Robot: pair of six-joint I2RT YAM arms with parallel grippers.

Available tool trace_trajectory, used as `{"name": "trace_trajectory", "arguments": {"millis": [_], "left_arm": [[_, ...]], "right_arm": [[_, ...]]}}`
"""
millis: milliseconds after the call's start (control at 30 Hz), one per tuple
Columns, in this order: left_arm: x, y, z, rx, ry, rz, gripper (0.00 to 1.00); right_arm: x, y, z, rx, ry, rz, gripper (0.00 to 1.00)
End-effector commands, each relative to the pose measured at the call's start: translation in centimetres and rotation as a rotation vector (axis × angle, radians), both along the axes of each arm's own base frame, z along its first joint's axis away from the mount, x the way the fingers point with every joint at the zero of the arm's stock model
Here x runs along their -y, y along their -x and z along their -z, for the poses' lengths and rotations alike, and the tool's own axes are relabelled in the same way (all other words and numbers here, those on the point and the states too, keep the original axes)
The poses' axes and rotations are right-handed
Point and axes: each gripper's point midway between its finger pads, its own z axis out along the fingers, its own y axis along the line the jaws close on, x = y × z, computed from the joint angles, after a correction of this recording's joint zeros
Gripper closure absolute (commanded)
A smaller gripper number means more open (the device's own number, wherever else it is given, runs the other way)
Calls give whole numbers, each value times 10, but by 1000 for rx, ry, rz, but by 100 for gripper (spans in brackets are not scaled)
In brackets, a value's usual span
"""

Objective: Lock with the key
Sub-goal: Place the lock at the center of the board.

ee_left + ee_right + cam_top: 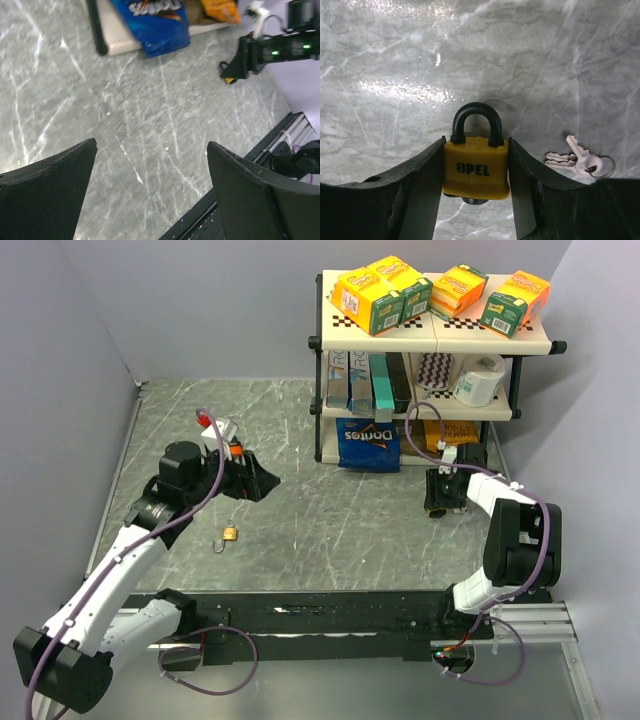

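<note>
I will next move my left gripper outward and to the left in the top view, tilting it down onto the orange padlock, because its open fingers have bare table between them.
A yellow padlock marked OPEL (476, 167) with a black shackle, closed, stands upright between the fingers of my right gripper (476, 150), which is shut on its body just above the marble table. A small bunch of silver keys on a ring (582, 160) lies on the table to its right, apart from the gripper. In the top view my right gripper (440, 502) is at the right, near the shelf. My left gripper (262, 480) is open and empty over the left of the table; its wrist view (152, 145) shows only bare table between the fingers.
A small brass padlock (229, 534) lies on the table below the left gripper. A shelf unit (430, 335) at the back right holds snack boxes, a paper roll (478, 378) and a blue Doritos bag (368, 443). A black rail (330, 618) runs along the near edge.
</note>
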Motion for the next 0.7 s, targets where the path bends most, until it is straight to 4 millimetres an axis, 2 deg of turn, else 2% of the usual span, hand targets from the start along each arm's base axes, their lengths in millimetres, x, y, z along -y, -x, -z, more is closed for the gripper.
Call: {"name": "trace_trajectory", "arguments": {"millis": [0,167,200,267,300,333,367,400,433,467,500,533,600,633,667], "left_arm": [[-5,-8,-2,-38,14,-26,4],[-18,-24,2,-63,16,-84,4],[-18,-27,4,-72,17,-82,4],[-26,-36,-1,-63,13,-98,4],[-28,-40,6,-90,1,-106,4],[-34,-48,0,-75,-11,-130,4],[-38,-54,0,-81,-22,-149,4],[-42,-63,9,-114,-43,-170,4],[-52,-76,4,-100,-60,-217,4],[-56,-86,16,-134,-82,-244,4],[-62,-94,19,-145,-96,-274,4],[-69,-105,14,-131,-104,-308,4],[-78,-125,19,-134,-139,-367,4],[-81,-134,18,-127,-137,-395,4],[-88,-145,26,-139,-154,-439,4]], "right_arm": [[-3,-15,-20,67,-6,37,42],[-10,-14,-30,76,-25,35,30],[-11,-15,-33,84,-29,34,23],[-13,-15,-39,94,-37,34,20],[-14,-15,-42,99,-39,33,20],[-13,-16,-47,106,-40,35,20],[-14,-16,-54,122,-42,33,19],[-15,-17,-58,131,-45,28,17],[-16,-20,-66,152,-49,20,16],[-17,-21,-75,177,-49,13,15],[-19,-22,-82,195,-54,5,10],[-22,-26,-92,223,-57,-8,7],[-25,-30,-110,274,-56,-31,1],[-27,-36,-123,309,-55,-40,1],[-29,-37,-134,338,-57,-49,0]]}}
